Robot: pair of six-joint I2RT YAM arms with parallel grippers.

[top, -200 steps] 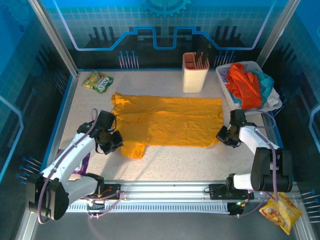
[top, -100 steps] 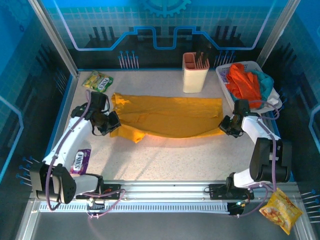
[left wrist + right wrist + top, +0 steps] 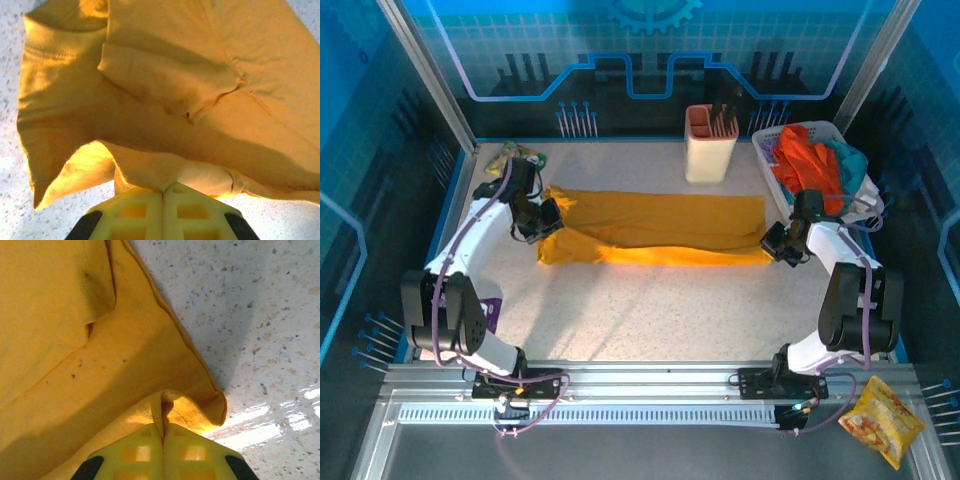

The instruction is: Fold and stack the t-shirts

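The shirt's collar end [image 3: 570, 207] [image 3: 120, 100] is still uncovered beyond the fold. My left gripper should next carry the pinched edge outward and lower it over that cloth.
A mustard-yellow t-shirt [image 3: 655, 227] lies across the far half of the table, its near long edge lifted and carried back over the rest. My left gripper [image 3: 550, 215] is shut on the shirt's left end; the pinched cloth [image 3: 165, 172] bunches right at the closed fingertips [image 3: 162, 189]. My right gripper [image 3: 772, 241] is shut on the shirt's right end, where a fold of hem [image 3: 165, 407] runs into the closed fingertips [image 3: 162, 432]. More t-shirts, orange-red [image 3: 807, 165] and teal [image 3: 847, 162], are heaped in a white basket [image 3: 767, 168] at the far right.
A cream utensil holder [image 3: 711, 145] stands just behind the shirt. A green-yellow snack packet [image 3: 510, 155] lies at the far left corner, a purple packet [image 3: 488, 312] by the left arm's base, and an orange snack bag [image 3: 876, 420] off the table's near right.
Both grippers have moved away from the arm bases, carrying the shirt's near edge up and back over the far half; the shirt now looks like a narrow band.
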